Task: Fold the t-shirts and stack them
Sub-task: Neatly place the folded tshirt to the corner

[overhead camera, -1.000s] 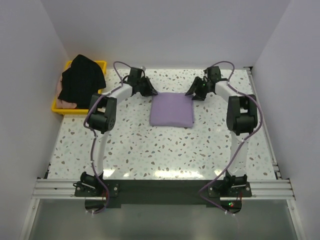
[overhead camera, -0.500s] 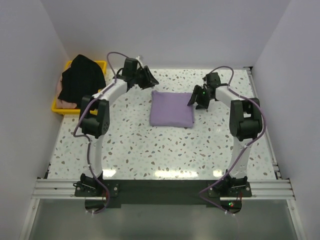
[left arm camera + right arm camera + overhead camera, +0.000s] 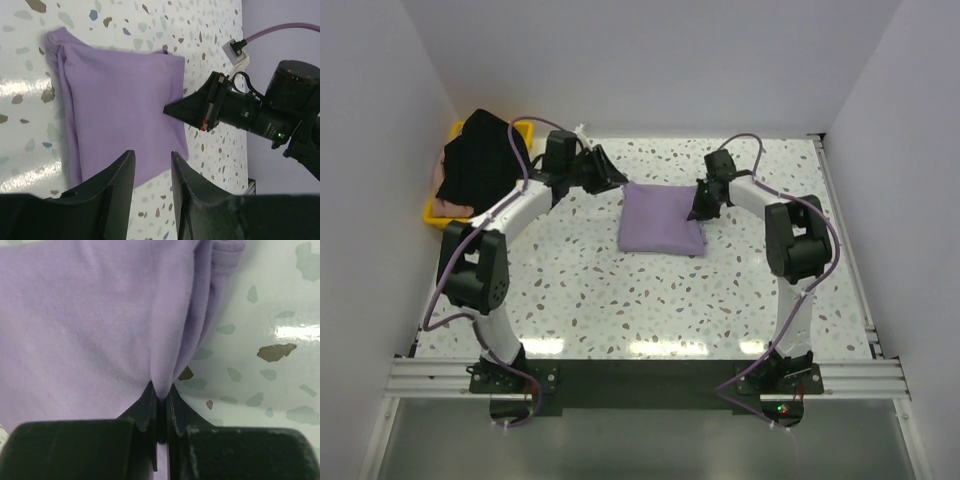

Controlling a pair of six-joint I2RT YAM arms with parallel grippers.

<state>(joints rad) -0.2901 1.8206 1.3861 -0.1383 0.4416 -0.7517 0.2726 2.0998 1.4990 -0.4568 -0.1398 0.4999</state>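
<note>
Next, my right gripper drags the lavender t-shirt back and toward the right in the top view, onto the table's bare near corner (image 3: 772, 303). The t-shirt is folded square.
The lavender t-shirt (image 3: 663, 221) lies folded into a square in the middle of the table, also seen in the left wrist view (image 3: 120, 95) and the right wrist view (image 3: 90, 315). My right gripper (image 3: 698, 212) is at its right edge, shut on a pinched fold of the lavender cloth (image 3: 161, 389). Open and holding nothing, my left gripper (image 3: 612, 179) hovers just off the shirt's far left corner (image 3: 152, 167). The black t-shirt (image 3: 482, 158) is heaped in the tray, with the pale pink t-shirt (image 3: 448, 207) showing beneath it.
A yellow plastic tray (image 3: 524, 128) stands at the far left corner of the speckled table (image 3: 620, 300). White walls close in the back and both sides. Purple cables loop above both arms.
My right gripper moved left onto the shirt's right edge and shut on it. My left arm swung left, its gripper opening and drawing back from the shirt's corner.
</note>
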